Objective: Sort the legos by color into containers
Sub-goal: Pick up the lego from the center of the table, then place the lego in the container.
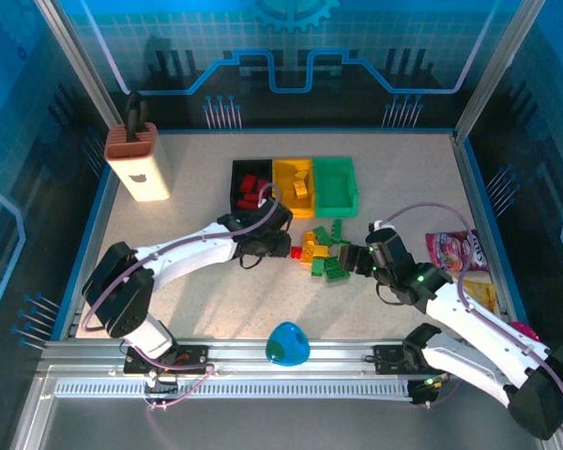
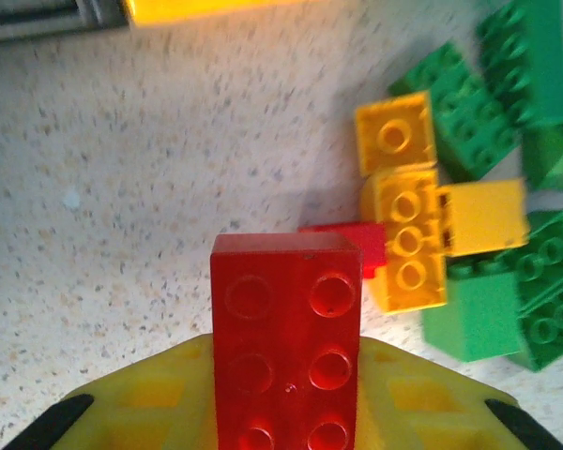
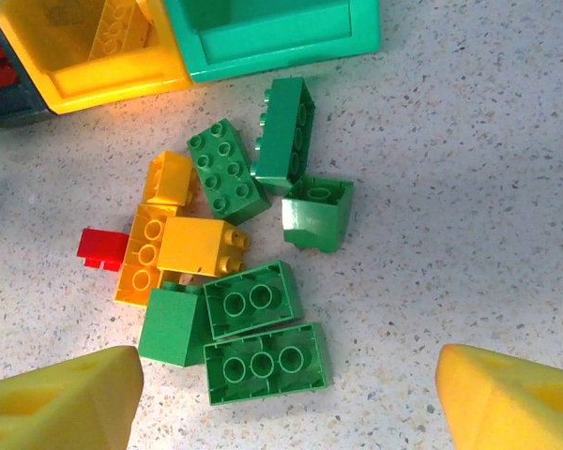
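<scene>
The red lego goes outward in my left gripper next for release over the black container, since that container of red legos lies outward of the gripper.
My left gripper is shut on a red lego, held studs up just left of the loose pile. That pile holds several green legos, yellow legos and a small red one. My right gripper hangs open over the pile's right side, its yellow fingertips apart with nothing between them. Behind the pile stand the joined containers: black with red legos, yellow with yellow legos, green.
A tan-and-brown knife block stands at the back left. Snack packets lie at the right edge, with a pink bowl below them. A blue-green dome sits at the near edge.
</scene>
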Robot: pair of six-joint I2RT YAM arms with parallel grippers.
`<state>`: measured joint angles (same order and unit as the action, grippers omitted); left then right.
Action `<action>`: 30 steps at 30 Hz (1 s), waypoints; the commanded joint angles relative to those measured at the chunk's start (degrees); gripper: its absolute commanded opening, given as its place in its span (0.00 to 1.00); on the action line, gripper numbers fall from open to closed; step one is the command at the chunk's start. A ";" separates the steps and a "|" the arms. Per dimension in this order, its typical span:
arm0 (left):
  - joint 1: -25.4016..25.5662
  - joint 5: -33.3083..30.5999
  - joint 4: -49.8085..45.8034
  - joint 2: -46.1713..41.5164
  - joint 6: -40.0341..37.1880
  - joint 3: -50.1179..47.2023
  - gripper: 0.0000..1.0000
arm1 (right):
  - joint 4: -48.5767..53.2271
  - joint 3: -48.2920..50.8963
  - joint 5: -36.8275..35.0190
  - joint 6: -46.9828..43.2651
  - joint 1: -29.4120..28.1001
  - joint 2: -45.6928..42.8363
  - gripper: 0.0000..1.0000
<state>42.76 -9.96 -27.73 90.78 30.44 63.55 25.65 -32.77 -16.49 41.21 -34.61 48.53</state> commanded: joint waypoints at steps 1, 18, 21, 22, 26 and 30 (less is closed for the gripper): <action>-2.24 -1.03 -2.98 -2.97 -2.57 3.29 0.22 | 0.38 2.29 0.67 1.57 0.79 -3.05 0.82; -18.32 1.54 -2.34 4.67 -9.15 16.91 0.21 | 1.88 6.25 4.75 3.52 0.69 -7.23 0.81; -20.31 2.22 -2.71 8.62 -9.98 20.84 0.22 | 2.56 6.23 5.20 3.52 0.60 -7.44 0.81; -20.86 2.22 -2.69 9.98 -10.10 21.87 0.22 | 2.80 6.23 5.27 3.59 0.56 -7.56 0.81; -22.99 2.65 -2.79 15.57 -10.32 25.83 0.22 | 3.43 6.49 5.41 3.88 0.38 -8.58 0.81; -24.61 4.19 -1.87 19.72 -9.60 27.98 0.22 | 3.79 6.73 5.55 4.09 0.29 -9.32 0.81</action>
<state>19.64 -8.12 -29.56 107.59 21.85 88.20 27.92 -26.92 -11.49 44.18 -34.44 40.21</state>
